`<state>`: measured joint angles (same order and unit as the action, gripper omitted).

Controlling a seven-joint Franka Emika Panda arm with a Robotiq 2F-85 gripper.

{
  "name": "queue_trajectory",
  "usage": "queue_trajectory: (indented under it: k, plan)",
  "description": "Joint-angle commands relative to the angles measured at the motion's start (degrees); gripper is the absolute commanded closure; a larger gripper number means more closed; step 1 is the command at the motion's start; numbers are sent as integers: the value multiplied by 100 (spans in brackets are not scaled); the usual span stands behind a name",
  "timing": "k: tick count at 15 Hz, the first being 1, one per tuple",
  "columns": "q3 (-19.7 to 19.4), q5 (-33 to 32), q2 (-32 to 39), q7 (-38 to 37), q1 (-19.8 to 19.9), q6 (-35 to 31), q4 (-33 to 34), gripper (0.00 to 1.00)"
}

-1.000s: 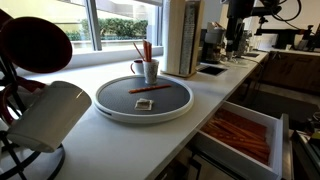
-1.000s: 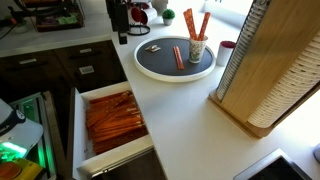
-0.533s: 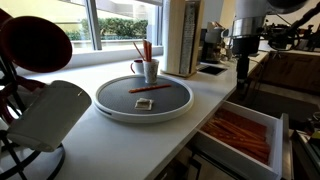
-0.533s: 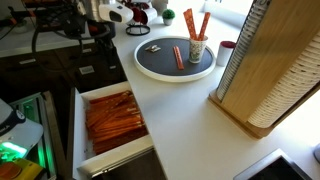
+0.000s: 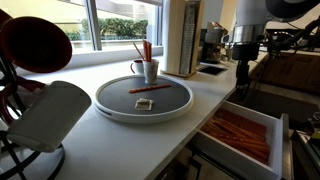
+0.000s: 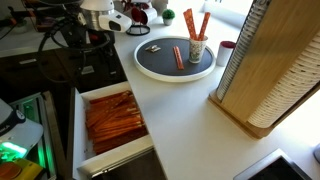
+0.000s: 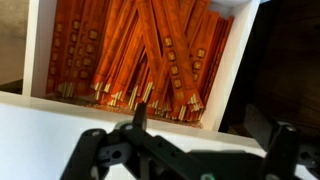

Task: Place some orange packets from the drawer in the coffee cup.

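The robot's gripper will next move past the drawer's white side and down, turning to match the slant of a gold-marked packet (image 5: 236, 129), which lies below the gripper in the drawer (image 5: 215, 140).
The white drawer (image 6: 78, 135) stands pulled out and is full of orange packets (image 6: 112, 120); both also show in an exterior view, the drawer (image 5: 215, 140) and the packets (image 5: 242, 134). The wrist view looks down on the packets (image 7: 140, 45) and the drawer's white wall (image 7: 35, 50). The coffee cup (image 5: 149, 70) stands on a round dark tray (image 5: 115, 97) with a few orange packets upright in it (image 6: 195, 22); the cup also shows from above (image 6: 197, 50). One packet lies flat on the tray (image 5: 148, 89). My gripper (image 7: 210, 128) is open and empty, above the drawer's far end (image 5: 240, 80).
A tall wooden holder with stacked paper cups (image 6: 270, 70) stands beside the tray. A plain white cup (image 5: 50, 115) and a dark red cup (image 5: 35, 45) hang on a rack close to the camera. A dark sink basin (image 5: 212, 69) lies further along the counter.
The arm has come down and a little sideways and now hangs over the drawer's end. Cup, tray and packets have not moved.
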<state>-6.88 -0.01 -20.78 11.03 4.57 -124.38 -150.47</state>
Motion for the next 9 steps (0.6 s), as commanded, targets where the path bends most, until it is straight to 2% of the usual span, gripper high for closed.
queue_trajectory:
  k: [1,3,5,9]
  plan:
    - [-209,372,144,468,-122,-862,-621,0]
    - [-341,573,305,816,-154,-1443,-947,0]
    - [-565,953,812,1337,-264,-1982,-790,0]
    - [-888,1917,1343,2517,-458,-2623,-843,20]
